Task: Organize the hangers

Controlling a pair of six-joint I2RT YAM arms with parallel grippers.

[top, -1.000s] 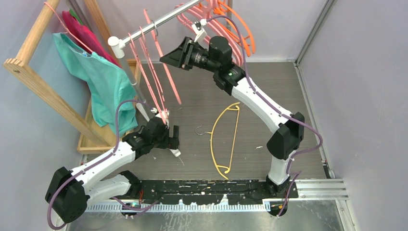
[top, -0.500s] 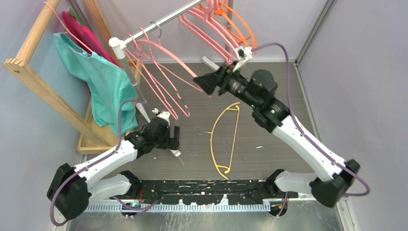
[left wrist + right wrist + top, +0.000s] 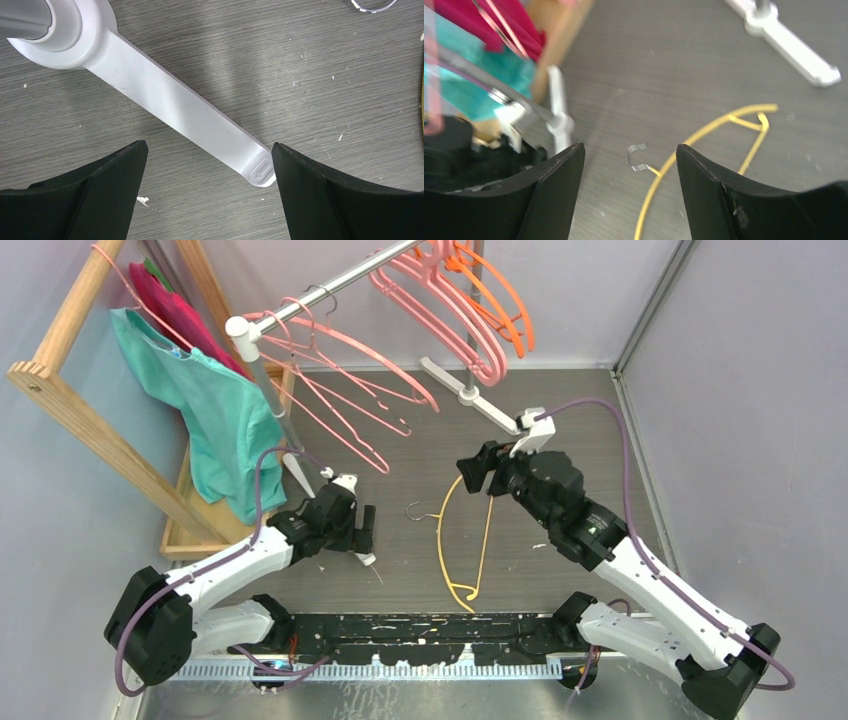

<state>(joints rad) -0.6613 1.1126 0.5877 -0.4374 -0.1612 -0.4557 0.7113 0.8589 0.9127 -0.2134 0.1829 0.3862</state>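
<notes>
My right gripper needs to move back and down onto the hanger's curved bar point(image 3: 441, 551) next, back from the hanger's hook, because that part of the bar is below the gripper and toward my base.
A thin yellow hanger point(image 3: 484, 540) lies flat on the grey floor, its metal hook point(image 3: 420, 512) pointing left. My right gripper point(image 3: 478, 470) hovers open over its upper end. In the right wrist view the hook point(image 3: 636, 157) shows between the jaws, with the yellow hanger point(image 3: 704, 135) curving away to the right. Thin pink hangers point(image 3: 340, 370) hang at the low end of the metal rail point(image 3: 340, 282); thick pink hangers point(image 3: 450, 310) and orange hangers point(image 3: 505, 300) hang higher up. My left gripper point(image 3: 362, 528) stands open low over the rack's white foot point(image 3: 190, 115), holding nothing.
A wooden frame point(image 3: 80, 410) at the left carries teal and magenta garments point(image 3: 225, 410) on a thin pink hanger. The rack's other white foot point(image 3: 470, 390) lies on the floor behind the right gripper. Grey walls close the space on the right and at the back.
My right arm has swung down from the rail to well above the yellow hanger, and its jaws have opened. The thin pink hangers on the rail swing outward. The left arm has barely moved.
</notes>
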